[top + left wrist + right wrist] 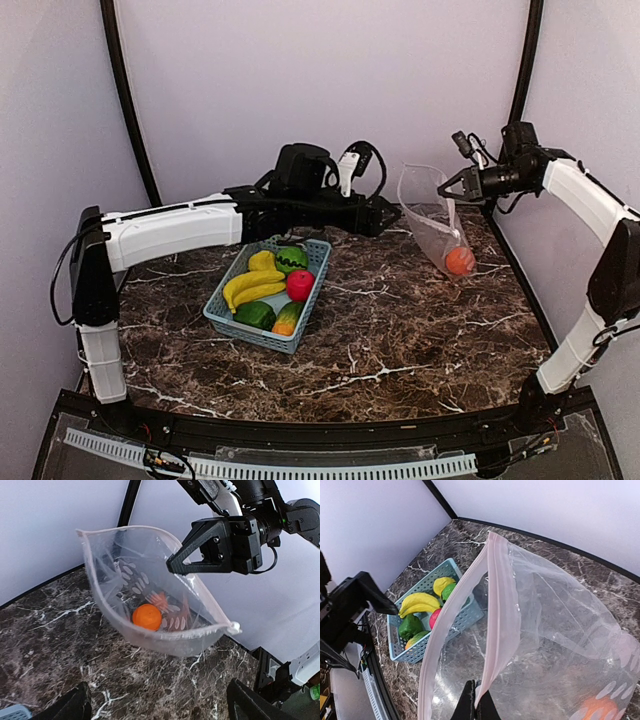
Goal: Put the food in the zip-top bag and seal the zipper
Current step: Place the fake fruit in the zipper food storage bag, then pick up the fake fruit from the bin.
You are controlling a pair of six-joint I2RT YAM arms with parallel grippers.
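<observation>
My left gripper swings left in the top view next, tips its fingers down and descends around the uncovered pink-red ball, which lies below it on that side.
The zip-top bag hangs open at the back right, with the orange inside at its bottom. My right gripper is shut on the bag's pinkish zipper strip and holds the mouth up; its fingertips pinch the rim. My left gripper is open and empty, just left of the bag. In the left wrist view the bag, the orange and the white slider tab lie ahead of the gripper. The banana, striped melon, pink-red ball, green pepper and lemon lie in the basket.
The light blue slatted basket stands left of centre on the dark marble table; it also shows in the right wrist view. A green-orange toy lies at its front. Walls close the back and sides.
</observation>
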